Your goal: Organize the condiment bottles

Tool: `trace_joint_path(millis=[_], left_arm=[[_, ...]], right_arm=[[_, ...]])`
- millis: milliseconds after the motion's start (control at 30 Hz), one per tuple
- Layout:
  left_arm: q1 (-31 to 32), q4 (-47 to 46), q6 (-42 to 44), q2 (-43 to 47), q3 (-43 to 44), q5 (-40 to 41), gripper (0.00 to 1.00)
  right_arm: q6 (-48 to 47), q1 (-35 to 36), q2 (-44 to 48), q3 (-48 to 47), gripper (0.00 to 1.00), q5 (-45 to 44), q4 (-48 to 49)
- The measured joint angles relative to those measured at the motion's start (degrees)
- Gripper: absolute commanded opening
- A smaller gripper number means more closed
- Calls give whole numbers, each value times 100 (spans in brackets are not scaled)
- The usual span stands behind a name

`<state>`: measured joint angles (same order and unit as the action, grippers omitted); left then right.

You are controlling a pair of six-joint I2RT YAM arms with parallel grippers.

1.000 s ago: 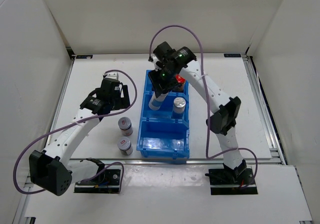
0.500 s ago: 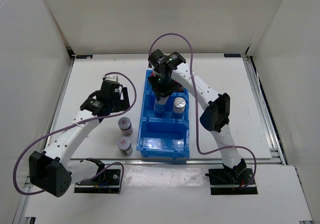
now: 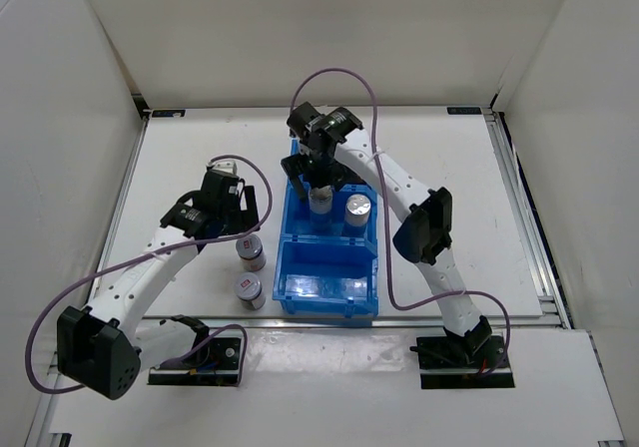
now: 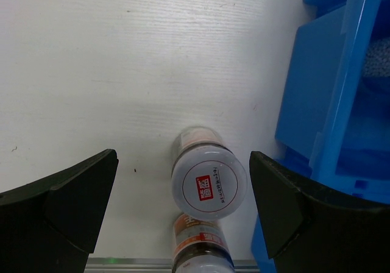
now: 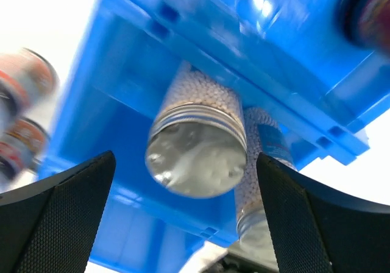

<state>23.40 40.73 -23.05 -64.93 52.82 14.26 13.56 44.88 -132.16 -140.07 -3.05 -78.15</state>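
I need to move my left gripper down next and ease it back onto the silver cap [image 3: 248, 243] [image 4: 209, 186] of the farther short bottle, because that cap is below and back from its fingers.
Two pale bead-filled, silver-capped condiment bottles [image 3: 357, 211] stand in the middle compartment of the blue bin [image 3: 329, 297]. My right gripper [image 3: 319, 176] hangs open over the left one [image 5: 196, 157], its fingers [image 5: 67, 206] apart from it on both sides. The other pale bottle [image 5: 268, 145] stands just beside. Two short silver-capped bottles with reddish labels [image 3: 250, 250] [image 3: 246, 289] stand on the table left of the bin. My left gripper [image 3: 245, 218] is open above the farther short bottle [image 4: 209, 187], with nothing between its fingers [image 4: 73, 200]. The nearer short bottle [image 4: 201, 251] shows below it.
The bin's near compartment [image 3: 327, 267] holds nothing. A dark blurred shape [image 5: 365, 11] sits in the far compartment. The bin's left wall [image 4: 317, 102] runs close to my left gripper's right finger. White walls enclose the table [image 3: 200, 158].
My right gripper has lowered the pale bottle into the middle compartment and opened, letting go of it. My left arm has shifted nearer, over the short bottles.
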Motion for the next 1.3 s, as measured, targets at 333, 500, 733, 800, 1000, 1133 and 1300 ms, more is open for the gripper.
trace_joint_path(millis=[333, 500, 733, 800, 1000, 1133, 1300], left_arm=[[0, -52, -11, 380, -369, -691, 100], [0, -131, -15, 391, -566, -907, 100], [0, -369, -35, 363, -935, -1049, 100], [0, -426, -35, 334, -1005, -1084, 97], [0, -555, -50, 308, -1178, -1204, 70], [0, -599, -37, 315, -1185, -1215, 32], [11, -59, -37, 310, -850, -911, 11]], right_arm=[[295, 9, 398, -2149, 99, -361, 85], [439, 9, 984, -2105, 99, -518, 118], [643, 9, 1147, -1727, 99, -636, 109], [680, 9, 1187, -1591, 99, -695, 103], [782, 9, 1631, -977, 99, -885, 90], [876, 9, 2022, -713, 99, -1045, 68], [994, 9, 2553, -269, 99, -1272, 72]])
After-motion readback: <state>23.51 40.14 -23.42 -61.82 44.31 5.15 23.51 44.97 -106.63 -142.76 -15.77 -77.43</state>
